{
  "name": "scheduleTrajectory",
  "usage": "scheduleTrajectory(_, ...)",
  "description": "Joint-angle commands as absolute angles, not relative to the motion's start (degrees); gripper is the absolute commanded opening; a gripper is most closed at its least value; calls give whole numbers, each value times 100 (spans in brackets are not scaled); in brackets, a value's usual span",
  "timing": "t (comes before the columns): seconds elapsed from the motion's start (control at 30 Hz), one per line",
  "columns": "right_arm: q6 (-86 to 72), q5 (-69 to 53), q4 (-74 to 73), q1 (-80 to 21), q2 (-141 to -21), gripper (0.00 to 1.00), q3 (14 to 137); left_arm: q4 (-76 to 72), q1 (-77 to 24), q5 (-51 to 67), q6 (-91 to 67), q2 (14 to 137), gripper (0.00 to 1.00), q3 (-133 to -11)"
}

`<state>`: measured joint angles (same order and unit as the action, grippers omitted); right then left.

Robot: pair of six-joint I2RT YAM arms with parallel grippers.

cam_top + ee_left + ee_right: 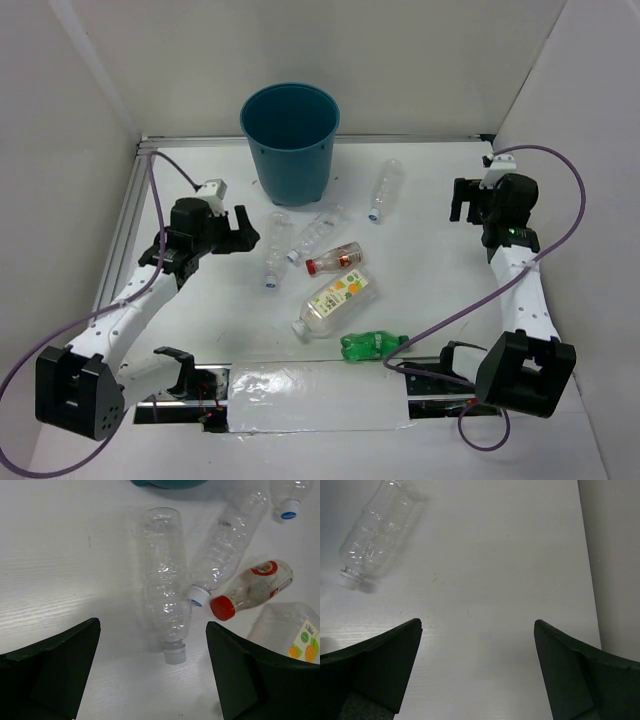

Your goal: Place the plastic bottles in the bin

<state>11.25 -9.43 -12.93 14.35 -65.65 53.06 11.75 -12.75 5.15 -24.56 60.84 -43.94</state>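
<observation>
The clear bottle's cap points between my open fingers, so I need to move my left gripper to the right in the top view and down onto the clear bottle's middle [276, 245] [164, 582].
The teal bin [290, 140] stands upright at the back of the table. In front of it lie the plastic bottles: three clear ones [275, 250] [316, 234] [383, 190], a red-capped one [336, 260], an orange-and-yellow-labelled one [335, 300] and a green one [372, 345]. My left gripper [243, 230] hovers open just left of the cluster. In the left wrist view its gripper [152, 625] opens toward a clear bottle [165, 590], beside the red-capped bottle [255, 587]. My right gripper [462, 200] is open and empty at the right, with a clear bottle [380, 530] to its upper left.
White walls enclose the table on the left, back and right. A wall meets the table at the right of the right wrist view [615, 555]. A taped strip [320, 400] runs between the arm bases at the near edge. Purple cables loop from both arms.
</observation>
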Motion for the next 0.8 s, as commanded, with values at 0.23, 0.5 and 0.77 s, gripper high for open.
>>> scheduleTrajectory(0.23, 1345, -1406, -1590, 1502, -6433, 100, 5212, 1020, -2100, 536, -1934, 6960, 100, -5097)
scheduleTrajectory(0.5, 2144, -2188, -1750, 1556, -6153, 100, 4975, 765, -2268, 159, -2013, 7347, 98, -5098)
scheduleTrajectory(0.77, 1925, -2443, -2320, 1608, -6952, 32, 5396, 817, -2434, -615, -2303, 8577, 90, -5756)
